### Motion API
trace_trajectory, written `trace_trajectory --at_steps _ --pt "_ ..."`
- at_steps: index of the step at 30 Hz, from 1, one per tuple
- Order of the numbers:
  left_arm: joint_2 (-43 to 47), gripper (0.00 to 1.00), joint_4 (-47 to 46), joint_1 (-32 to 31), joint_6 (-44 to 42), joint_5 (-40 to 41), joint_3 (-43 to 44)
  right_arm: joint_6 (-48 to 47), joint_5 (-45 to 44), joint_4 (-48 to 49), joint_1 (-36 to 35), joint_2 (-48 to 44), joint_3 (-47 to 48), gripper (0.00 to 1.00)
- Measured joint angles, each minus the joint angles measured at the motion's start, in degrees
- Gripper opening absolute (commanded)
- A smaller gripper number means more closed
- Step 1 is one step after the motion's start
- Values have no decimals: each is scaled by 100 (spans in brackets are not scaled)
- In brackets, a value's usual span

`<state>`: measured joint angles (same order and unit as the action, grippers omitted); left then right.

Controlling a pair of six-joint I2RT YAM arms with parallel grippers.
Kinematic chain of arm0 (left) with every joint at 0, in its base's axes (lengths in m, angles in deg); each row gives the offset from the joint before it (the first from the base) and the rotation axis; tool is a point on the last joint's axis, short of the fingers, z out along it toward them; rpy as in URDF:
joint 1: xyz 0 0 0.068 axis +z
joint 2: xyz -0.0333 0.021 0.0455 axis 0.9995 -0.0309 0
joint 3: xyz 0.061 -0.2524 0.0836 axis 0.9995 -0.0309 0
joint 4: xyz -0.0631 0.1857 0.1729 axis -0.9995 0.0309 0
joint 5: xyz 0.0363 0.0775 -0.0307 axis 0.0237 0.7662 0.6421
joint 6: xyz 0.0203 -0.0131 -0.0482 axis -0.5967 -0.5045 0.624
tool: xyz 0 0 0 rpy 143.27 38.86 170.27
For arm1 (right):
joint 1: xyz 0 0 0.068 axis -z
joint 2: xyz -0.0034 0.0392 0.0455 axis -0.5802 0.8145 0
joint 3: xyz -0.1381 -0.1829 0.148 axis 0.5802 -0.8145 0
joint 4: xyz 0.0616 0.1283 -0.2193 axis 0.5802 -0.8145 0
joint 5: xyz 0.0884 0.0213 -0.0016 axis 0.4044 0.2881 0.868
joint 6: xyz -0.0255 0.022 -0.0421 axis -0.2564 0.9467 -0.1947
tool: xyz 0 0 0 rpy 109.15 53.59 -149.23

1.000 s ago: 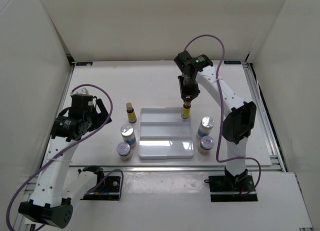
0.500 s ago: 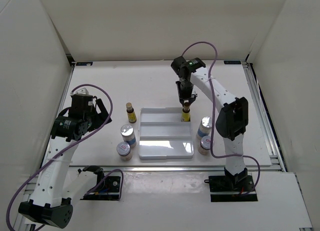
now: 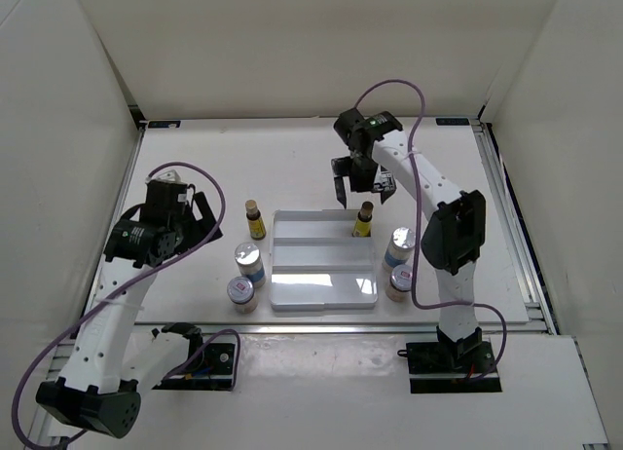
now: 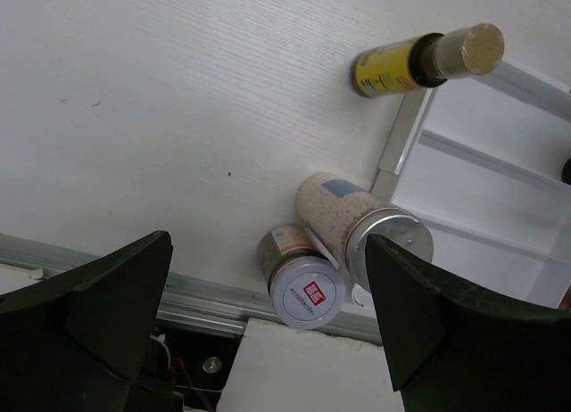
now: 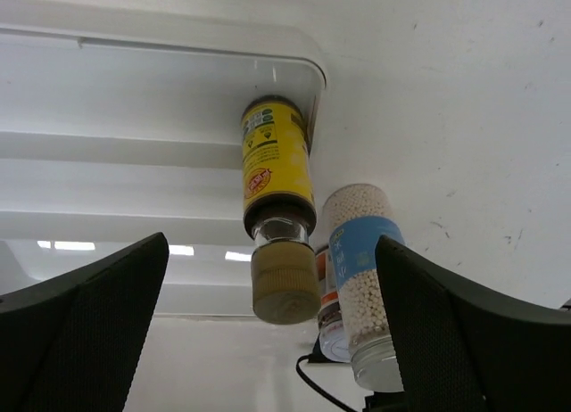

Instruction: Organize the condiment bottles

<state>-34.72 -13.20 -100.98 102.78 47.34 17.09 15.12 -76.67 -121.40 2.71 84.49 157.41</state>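
Note:
I will move my left gripper to the right in the top view next and lower it around the other amber bottle's cap (image 3: 251,206), because the other amber bottle stands outside the rack (image 3: 321,275).
A slim amber condiment bottle (image 3: 364,219) with a yellow label (image 5: 277,176) stands upright on the back step of the white rack (image 3: 321,275). My right gripper (image 3: 362,188) hangs open just above and behind it, fingers apart on either side of its cap and not touching it. Right of the rack stand a blue-white labelled bottle (image 3: 400,245) and a short red-labelled one (image 3: 399,281). Left of the rack stand another amber bottle (image 3: 255,219), a blue-white one (image 3: 249,263) and a red-labelled one (image 3: 239,293). My left gripper (image 3: 201,219) is open and empty, apart from them on the left.
The rack's middle and front steps (image 3: 321,289) hold nothing. In the left wrist view the table's metal front rail (image 4: 178,296) runs just below the red-labelled bottle (image 4: 303,283). White walls enclose the table on three sides.
My right gripper has opened and let go of the amber bottle, which now stands on the rack's back step. The left arm has shifted slightly.

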Motion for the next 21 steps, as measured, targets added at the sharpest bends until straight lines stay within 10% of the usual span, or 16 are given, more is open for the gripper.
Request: trace_trajectory --at_steps 21 --pt "-3595 96 -748 -704 -916 -1019 2741 -363 240 31 621 -935 927 100"
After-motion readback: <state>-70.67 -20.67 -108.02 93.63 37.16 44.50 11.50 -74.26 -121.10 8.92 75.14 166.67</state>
